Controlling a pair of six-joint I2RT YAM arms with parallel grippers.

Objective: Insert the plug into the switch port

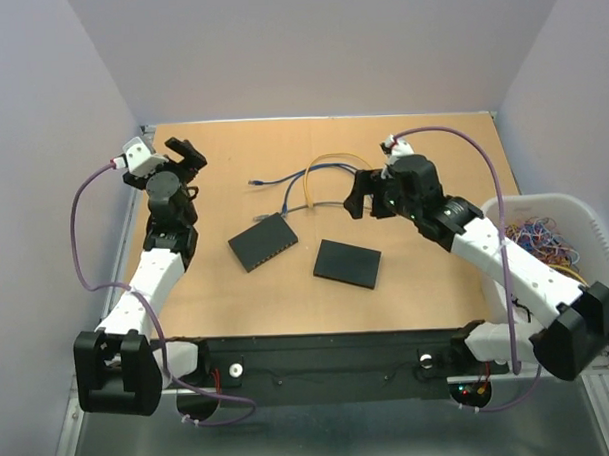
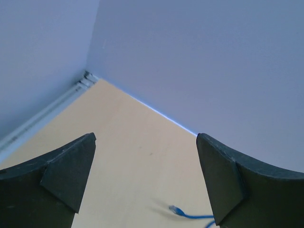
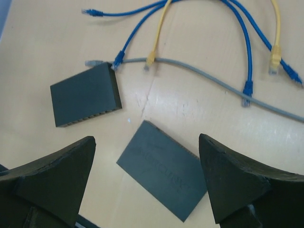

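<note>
The loose blue plug (image 1: pixel 255 183) (image 2: pixel 176 210) lies below the left gripper and to its right in the top view, clear of the switches, so the left gripper will next go down that way around it.
Two flat black switches lie mid-table: the left switch (image 1: pixel 263 241) (image 3: pixel 85 95) and the right switch (image 1: pixel 347 264) (image 3: pixel 164 168). A blue cable's plug (image 3: pixel 117 59) touches the left switch's far corner. Other blue, yellow and grey cables (image 1: pixel 318 177) lie behind them, with loose plugs such as a blue plug (image 1: pixel 254 180) (image 2: pixel 176 209) and a yellow plug (image 3: pixel 275 60). My left gripper (image 1: pixel 187 157) (image 2: pixel 145 175) is open and empty, raised at the far left. My right gripper (image 1: pixel 363 196) (image 3: pixel 147 180) is open and empty, above the right switch.
A white bin (image 1: pixel 555 244) full of tangled cables stands at the right edge of the table. Grey walls close in the table on three sides. A black bar (image 1: pixel 329 352) runs along the near edge.
</note>
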